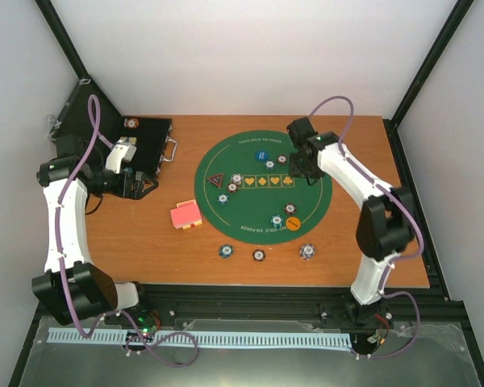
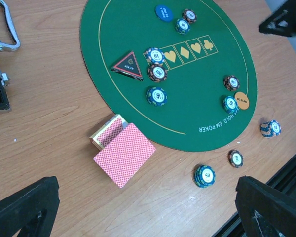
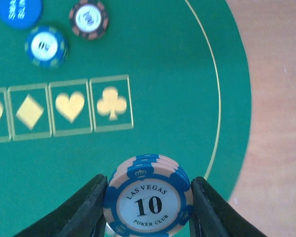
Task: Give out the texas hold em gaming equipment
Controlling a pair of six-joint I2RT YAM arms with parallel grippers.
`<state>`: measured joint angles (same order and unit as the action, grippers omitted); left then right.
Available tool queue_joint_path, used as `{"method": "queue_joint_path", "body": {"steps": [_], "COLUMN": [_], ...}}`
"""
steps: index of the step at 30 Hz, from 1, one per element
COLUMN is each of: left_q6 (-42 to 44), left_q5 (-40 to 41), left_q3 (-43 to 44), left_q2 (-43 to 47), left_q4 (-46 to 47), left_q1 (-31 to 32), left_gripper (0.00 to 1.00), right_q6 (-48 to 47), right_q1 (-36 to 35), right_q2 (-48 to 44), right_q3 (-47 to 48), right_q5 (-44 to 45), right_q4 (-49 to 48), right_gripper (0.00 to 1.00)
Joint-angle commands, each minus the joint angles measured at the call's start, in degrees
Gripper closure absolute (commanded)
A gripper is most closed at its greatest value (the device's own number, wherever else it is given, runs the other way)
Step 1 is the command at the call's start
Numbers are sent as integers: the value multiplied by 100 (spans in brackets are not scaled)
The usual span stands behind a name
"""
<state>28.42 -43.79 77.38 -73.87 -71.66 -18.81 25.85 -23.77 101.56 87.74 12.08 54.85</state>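
Observation:
The bare mat beside the far black chip lies outward and below my right gripper, so it will go outward and down to release the stack there.
My right gripper [image 1: 303,167] [image 3: 149,191] is shut on a small stack of blue-and-white "10" poker chips [image 3: 148,205], held over the right part of the green mat [image 3: 163,49]. My left gripper [image 1: 134,185] [image 2: 147,197] is open and empty above bare wood. Red-backed cards [image 1: 186,215] [image 2: 123,154] lie left of the mat, leaning on a card box. The blue button [image 2: 163,13], orange button [image 2: 241,100] and dark triangle [image 2: 128,64] lie on the mat among several chips. Three chip stacks [image 1: 226,251] [image 1: 259,255] [image 1: 307,251] sit on the wood in front of the mat.
A black hard case [image 1: 149,141] with a metal handle [image 2: 5,29] stands open at the back left, a chip [image 1: 130,123] at its far edge. The mat [image 1: 250,218] covers the table's middle. A black frame rail runs along the near edge [image 1: 250,294].

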Motion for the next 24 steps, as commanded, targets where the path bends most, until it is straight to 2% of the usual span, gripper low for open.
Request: {"method": "queue_joint_path", "body": {"steps": [1, 14, 21, 24], "left_q6": [73, 59, 214, 218], "left_q5": [-92, -151, -12, -60], "left_q3": [267, 257, 247, 263], "left_q2": [-38, -339, -409, -430], "left_q4": [-103, 50, 31, 19], "left_q1": [-9, -13, -9, -9], "left_gripper": [0, 0, 0, 0], "right_q6": [-422, -613, -650, -651], "right_q1": [382, 826, 905, 933], "right_q2": [1087, 3905, 4446, 4579], "right_q3": [972, 4232, 4669, 4790], "right_q5": [-115, -279, -367, -463], "right_q4": [-54, 388, 309, 259], "right_gripper": [77, 78, 75, 70]}}
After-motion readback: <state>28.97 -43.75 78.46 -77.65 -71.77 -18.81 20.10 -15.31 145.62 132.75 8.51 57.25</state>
